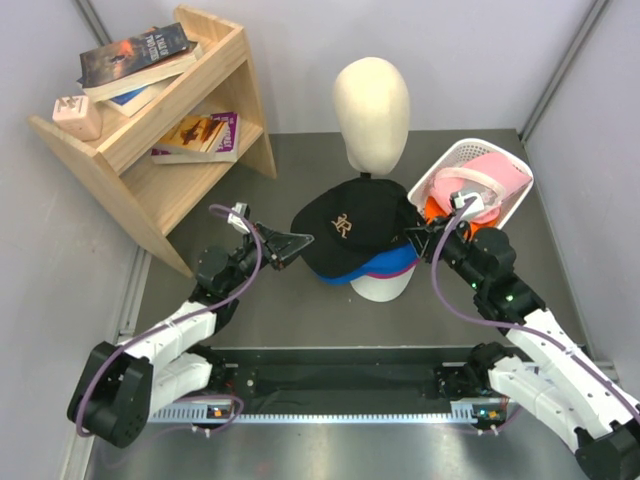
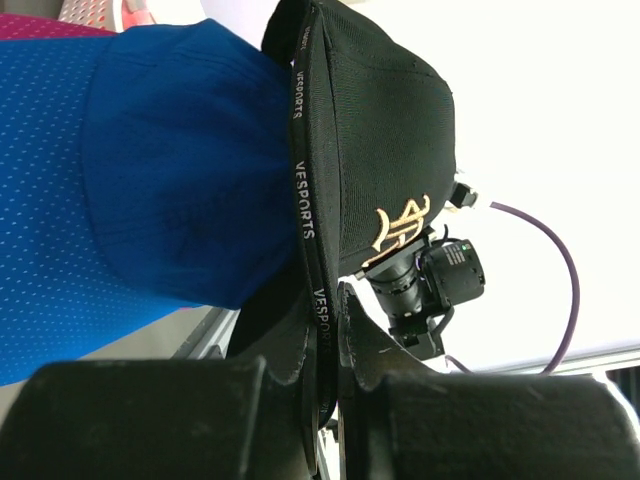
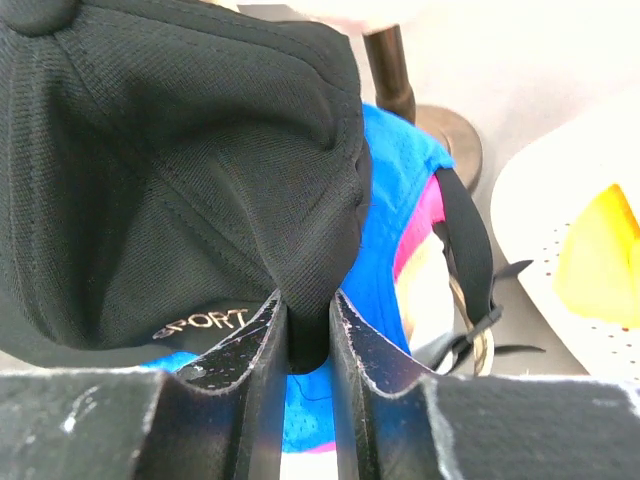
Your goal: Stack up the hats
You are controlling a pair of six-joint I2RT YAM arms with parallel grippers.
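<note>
My left gripper holds the black cap, whose top already covers the stack, so next it will lower the black cap's edge at the front toward the blue cap and release it there.
A black cap with a gold logo lies on top of a stack of hats, over a blue cap and a white hat. My left gripper is shut on the black cap's brim. At the cap's right side, my right gripper is shut on a fold of its black fabric. The right wrist view shows the blue cap and a magenta cap underneath. A light pink cap and an orange hat sit in the basket.
A cream mannequin head on a stand rises just behind the stack. The white slatted basket stands at the back right, close to my right gripper. A wooden shelf with books fills the back left corner.
</note>
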